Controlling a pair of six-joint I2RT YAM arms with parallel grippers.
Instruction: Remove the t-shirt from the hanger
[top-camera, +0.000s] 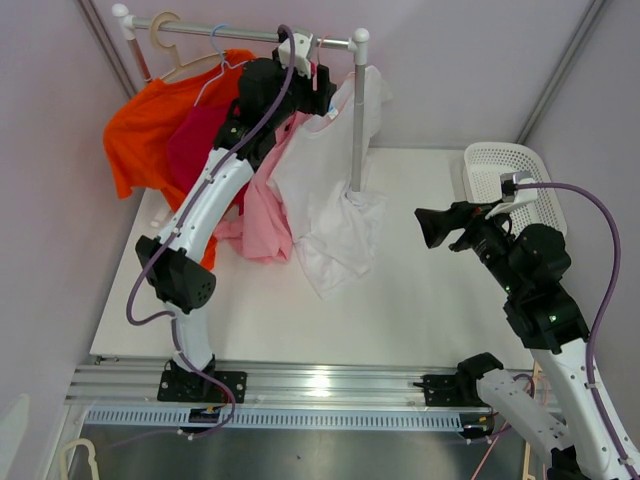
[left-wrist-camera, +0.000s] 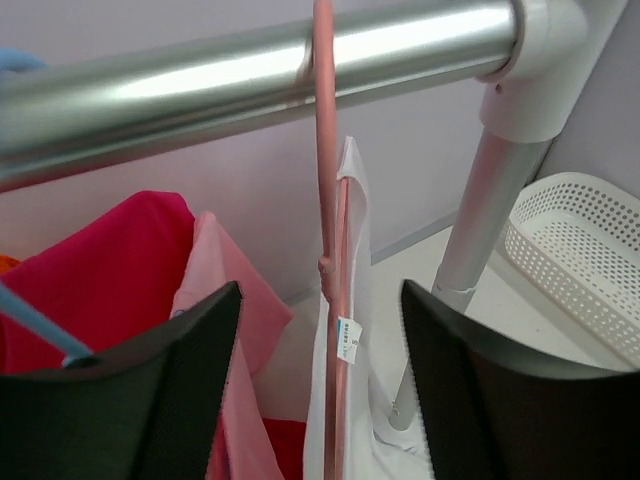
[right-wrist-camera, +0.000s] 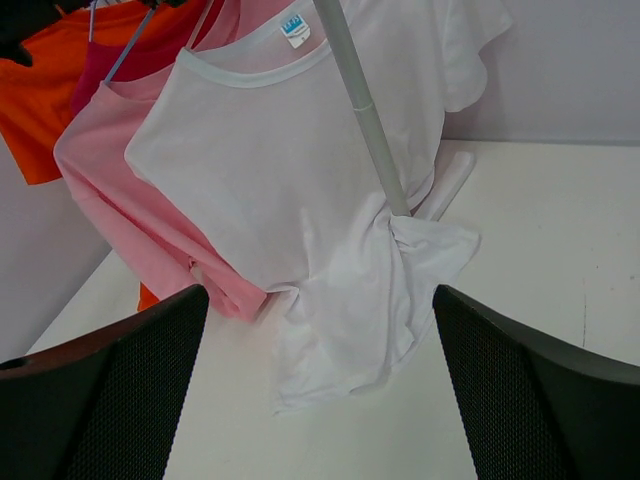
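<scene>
My right gripper swings back and across toward the shirt next, then onto the white shirt's lower part (top-camera: 337, 243) (right-wrist-camera: 347, 312), which hangs away from that gripper.
A white t-shirt (top-camera: 325, 190) hangs on a pink hanger (left-wrist-camera: 330, 300) hooked over the metal rail (top-camera: 240, 33); its hem is bunched on the table by the rack's post. It also shows in the right wrist view (right-wrist-camera: 300, 190). My left gripper (left-wrist-camera: 320, 400) is open up at the rail, its fingers on either side of the hanger's neck without touching it. It shows in the top view (top-camera: 312, 78) too. My right gripper (top-camera: 432, 227) is open and empty, held above the table to the right of the shirt, facing it.
Pink (top-camera: 262, 215), magenta (top-camera: 195, 140) and orange (top-camera: 145, 135) shirts hang left of the white one. The rack's upright post (top-camera: 357, 120) stands through the white shirt's folds. A white mesh basket (top-camera: 510, 180) sits at the back right of the table.
</scene>
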